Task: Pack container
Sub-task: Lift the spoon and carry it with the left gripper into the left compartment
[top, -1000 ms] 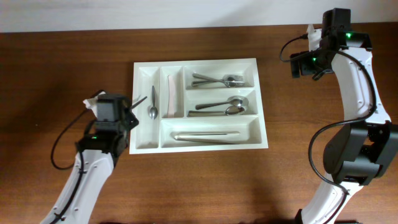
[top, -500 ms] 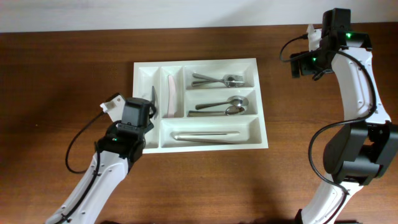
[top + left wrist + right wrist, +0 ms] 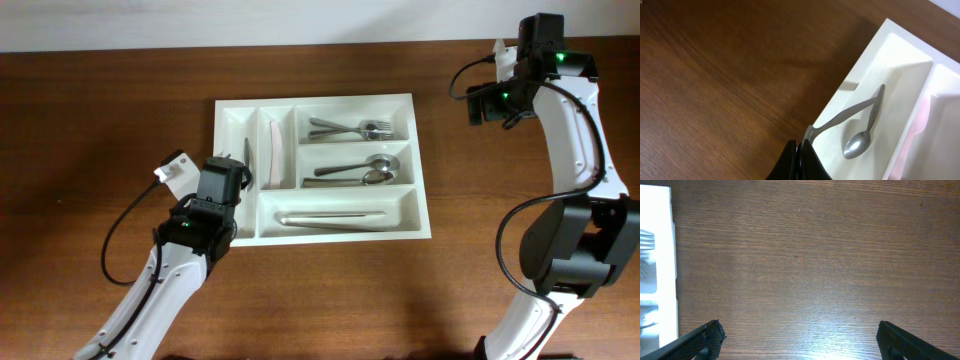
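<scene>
My left gripper moves down toward the right in the overhead view next and releases the metal utensil, since the small spoon's section (image 3: 237, 137) (image 3: 884, 120) lies below there.
The container (image 3: 423, 170) is a white five-compartment cutlery tray at the table's middle. My left gripper (image 3: 228, 165) is at its left edge, over the far-left narrow compartment. In the left wrist view the left gripper (image 3: 802, 147) is shut, with the end of a flat steel utensil handle (image 3: 842, 116) at its tips. That handle slants up across the tray (image 3: 880, 37) to a small spoon (image 3: 858, 145) lying in the compartment. My right gripper (image 3: 490, 100) is open and empty over bare wood to the right of the tray (image 3: 660, 255); it also shows in the right wrist view (image 3: 800, 340).
Forks (image 3: 350, 128) lie in the top long compartment, spoons (image 3: 355, 172) in the middle one, and long steel pieces (image 3: 330, 218) in the bottom one. A pink utensil (image 3: 272, 155) lies in the second narrow compartment. Brown wooden table surrounds the tray.
My left arm has moved right, from beside the tray's left edge to over the far-left compartment. The right arm has not moved.
</scene>
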